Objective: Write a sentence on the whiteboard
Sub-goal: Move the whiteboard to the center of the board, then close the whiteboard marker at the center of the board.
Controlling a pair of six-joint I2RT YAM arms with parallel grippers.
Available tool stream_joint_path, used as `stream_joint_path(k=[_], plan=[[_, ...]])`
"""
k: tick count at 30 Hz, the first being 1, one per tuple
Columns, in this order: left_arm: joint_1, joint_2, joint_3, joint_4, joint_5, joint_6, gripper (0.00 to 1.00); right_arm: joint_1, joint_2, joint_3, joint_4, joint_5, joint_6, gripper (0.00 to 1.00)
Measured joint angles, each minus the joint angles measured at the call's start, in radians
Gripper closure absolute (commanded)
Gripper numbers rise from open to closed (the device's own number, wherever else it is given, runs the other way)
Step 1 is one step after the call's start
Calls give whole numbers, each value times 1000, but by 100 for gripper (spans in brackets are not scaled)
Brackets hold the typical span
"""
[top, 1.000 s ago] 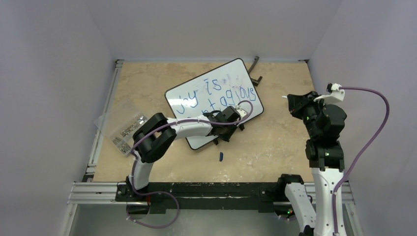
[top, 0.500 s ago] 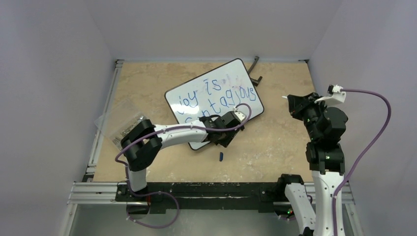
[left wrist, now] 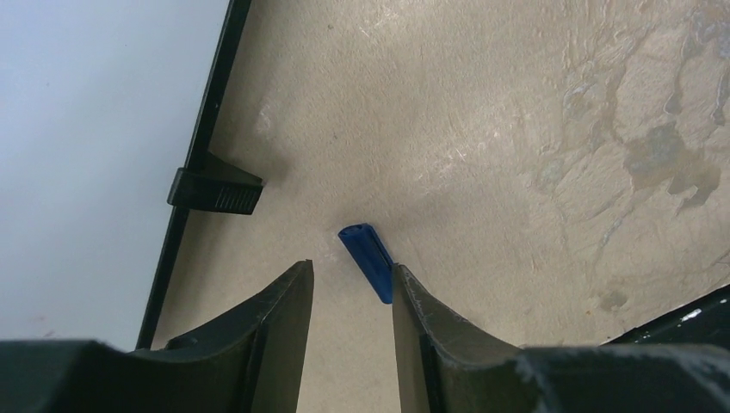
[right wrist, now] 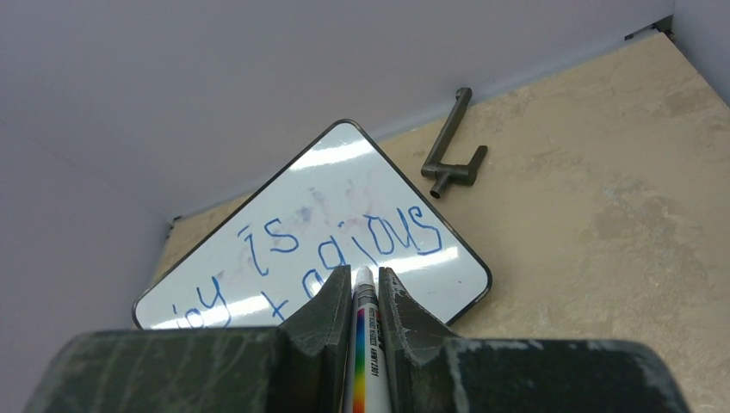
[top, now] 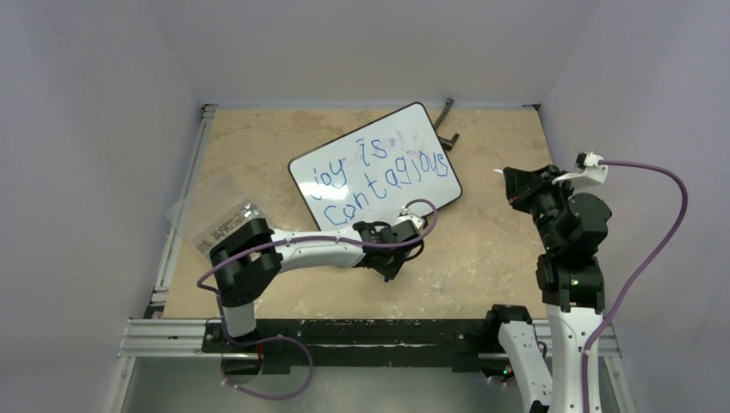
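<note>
I will lower my left gripper toward the table next, and then I will close its fingers around the blue marker cap (left wrist: 370, 262).
The whiteboard (top: 413, 194) lies tilted on the table with the sentence (top: 379, 176) "joy is contagious" in blue on two lines. It also shows in the right wrist view (right wrist: 344, 172), with part of the sentence (right wrist: 379, 237). My left gripper (top: 388, 270) is open, just off the board's near edge. In the left wrist view it (left wrist: 351, 275) hovers over a small blue marker cap (left wrist: 366, 258) that lies against the right fingertip (left wrist: 405, 288). My right gripper (right wrist: 364, 280) is shut on a white marker (right wrist: 366, 344), held up right of the board (top: 516, 183).
A clear plastic bag of small metal parts (top: 215, 219) lies at the table's left. A dark metal bracket (top: 446, 120) lies behind the board, also in the right wrist view (right wrist: 452, 155). A black board foot (left wrist: 215, 191) sits behind and to the right of my left gripper's fingertips.
My left gripper has moved off the whiteboard's lower part toward the near side, uncovering "contagious", and now sits over the blue cap. The right arm has barely shifted.
</note>
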Motion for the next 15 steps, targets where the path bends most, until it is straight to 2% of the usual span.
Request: stream_joint_path(k=[9,15], plan=[[-7,37,0,0,-7,-71,65,0,-7,0,-3,0,1,100],[-8,77,11,15,-5,-98,80,0,-14,0,-6,-3,2,100]])
